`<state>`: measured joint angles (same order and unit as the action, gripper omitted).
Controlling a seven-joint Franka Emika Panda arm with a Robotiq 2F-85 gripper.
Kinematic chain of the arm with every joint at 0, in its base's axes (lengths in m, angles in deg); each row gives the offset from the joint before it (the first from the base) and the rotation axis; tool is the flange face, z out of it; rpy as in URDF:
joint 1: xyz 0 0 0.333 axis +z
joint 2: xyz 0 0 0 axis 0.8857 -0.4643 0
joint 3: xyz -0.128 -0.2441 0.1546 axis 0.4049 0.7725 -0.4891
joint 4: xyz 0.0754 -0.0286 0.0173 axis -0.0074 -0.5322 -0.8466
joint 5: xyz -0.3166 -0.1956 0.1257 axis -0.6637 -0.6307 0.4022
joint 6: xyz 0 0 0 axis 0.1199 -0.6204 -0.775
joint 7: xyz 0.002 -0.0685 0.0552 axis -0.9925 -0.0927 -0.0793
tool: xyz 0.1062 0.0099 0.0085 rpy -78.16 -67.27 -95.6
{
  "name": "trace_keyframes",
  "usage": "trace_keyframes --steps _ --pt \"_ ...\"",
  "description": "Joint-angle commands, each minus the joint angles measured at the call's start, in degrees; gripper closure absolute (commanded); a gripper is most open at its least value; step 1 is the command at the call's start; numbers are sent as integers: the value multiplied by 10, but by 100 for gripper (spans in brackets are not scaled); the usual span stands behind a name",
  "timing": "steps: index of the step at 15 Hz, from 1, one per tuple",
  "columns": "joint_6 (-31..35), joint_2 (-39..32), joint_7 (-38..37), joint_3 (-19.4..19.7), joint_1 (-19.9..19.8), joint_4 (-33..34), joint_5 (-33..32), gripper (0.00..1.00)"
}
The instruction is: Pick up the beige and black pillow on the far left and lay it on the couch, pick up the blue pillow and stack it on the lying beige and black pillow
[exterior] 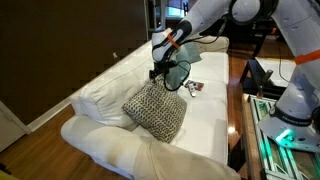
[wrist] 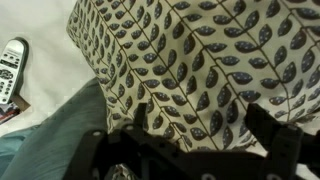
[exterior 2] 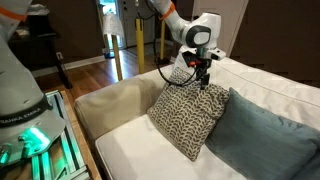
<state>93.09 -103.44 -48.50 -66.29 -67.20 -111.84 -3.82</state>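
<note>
My open gripper needs to go down next onto the upper edge (exterior 2: 207, 88) of the beige and black pillow (exterior 2: 190, 115), because that edge is just below its spread fingers.
The beige and black pillow (exterior: 155, 110) (exterior 2: 190, 115) rests tilted on the white couch (exterior: 215, 120) (exterior 2: 130, 150) seat, with its leaf-like pattern filling the wrist view (wrist: 190, 60). A blue pillow (exterior 2: 265, 135) (exterior: 178, 72) (wrist: 50, 145) sits right beside it and touches it. My gripper (exterior: 160, 72) (exterior 2: 201, 76) (wrist: 200, 125) hovers at the patterned pillow's upper edge. It is open, its dark fingers (wrist: 265, 125) spread over the fabric with nothing gripped between them.
A remote control (exterior: 195, 87) (wrist: 12, 65) lies on the seat past the pillows. The robot's base with green lights (exterior: 285, 130) (exterior 2: 30, 130) stands in front of the couch. The rounded couch arm (exterior: 110, 150) (exterior 2: 110, 105) is near the patterned pillow.
</note>
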Motion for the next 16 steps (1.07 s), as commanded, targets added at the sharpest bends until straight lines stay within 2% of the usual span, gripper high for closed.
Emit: trace_keyframes --steps 1,5,7,10,14,15,16 --pt "51 -60 -24 8 4 62 -2 0" --pt "126 -108 -37 5 3 106 10 0" --pt "129 -135 -45 0 1 129 19 0" --pt "94 -168 -54 -8 -3 161 31 0" --pt "-7 -198 -63 -14 -11 203 41 0" --pt "-43 -203 -61 -17 -15 215 42 8" --pt "-80 -206 -55 -23 -20 226 44 26"
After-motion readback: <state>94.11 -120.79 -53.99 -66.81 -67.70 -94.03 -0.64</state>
